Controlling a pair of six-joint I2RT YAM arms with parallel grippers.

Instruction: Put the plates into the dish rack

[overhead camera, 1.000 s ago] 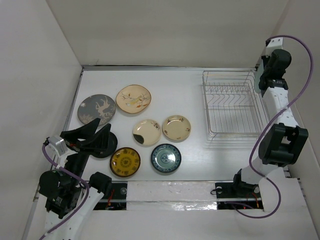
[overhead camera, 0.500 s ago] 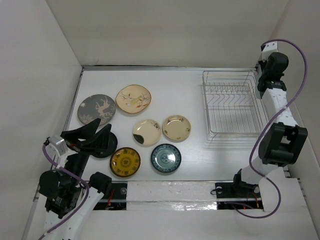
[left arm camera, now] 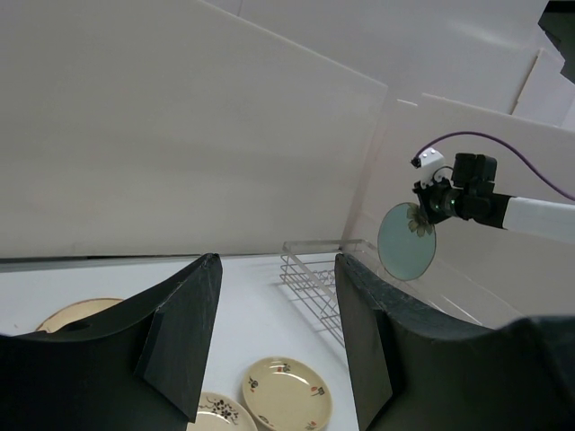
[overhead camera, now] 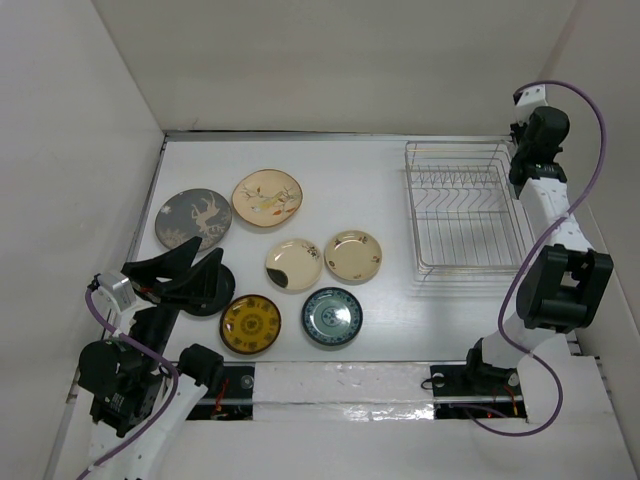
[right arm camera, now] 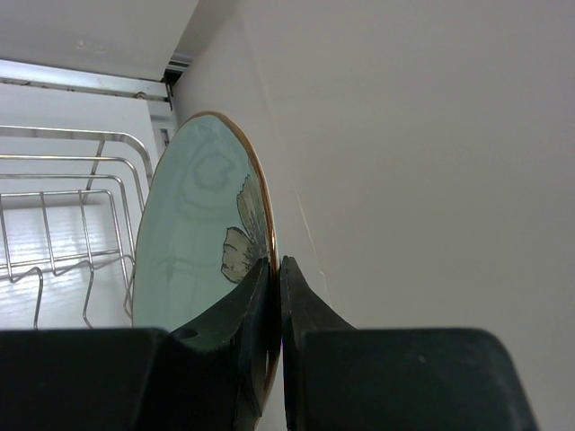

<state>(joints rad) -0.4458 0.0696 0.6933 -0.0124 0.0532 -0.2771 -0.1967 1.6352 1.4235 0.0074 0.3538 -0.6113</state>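
Observation:
The right gripper shifts the upright plate left in the top view next, lowers it to the rack's empty wires on the wall side and releases it.
My right gripper [right arm camera: 277,265] is shut on the rim of a pale green plate [right arm camera: 202,242] with a leaf motif and holds it upright, on edge, above the right side of the silver wire dish rack [right arm camera: 72,224]. In the top view that gripper [overhead camera: 522,172] is at the rack's [overhead camera: 465,210] far right corner. The left wrist view shows the green plate [left arm camera: 406,241] in the air. My left gripper [overhead camera: 195,275] is open and empty above a black plate [overhead camera: 215,292]. The rack holds no plates.
On the table lie a grey deer plate [overhead camera: 193,220], a large cream plate [overhead camera: 267,199], a cream-and-black plate [overhead camera: 293,264], a small cream plate [overhead camera: 353,256], a yellow plate [overhead camera: 250,324] and a blue-green plate [overhead camera: 332,317]. White walls enclose the table, close to the rack's right side.
My right wrist has shifted a little to the left and away from the back wall with the green plate. The left arm and the table plates have not moved.

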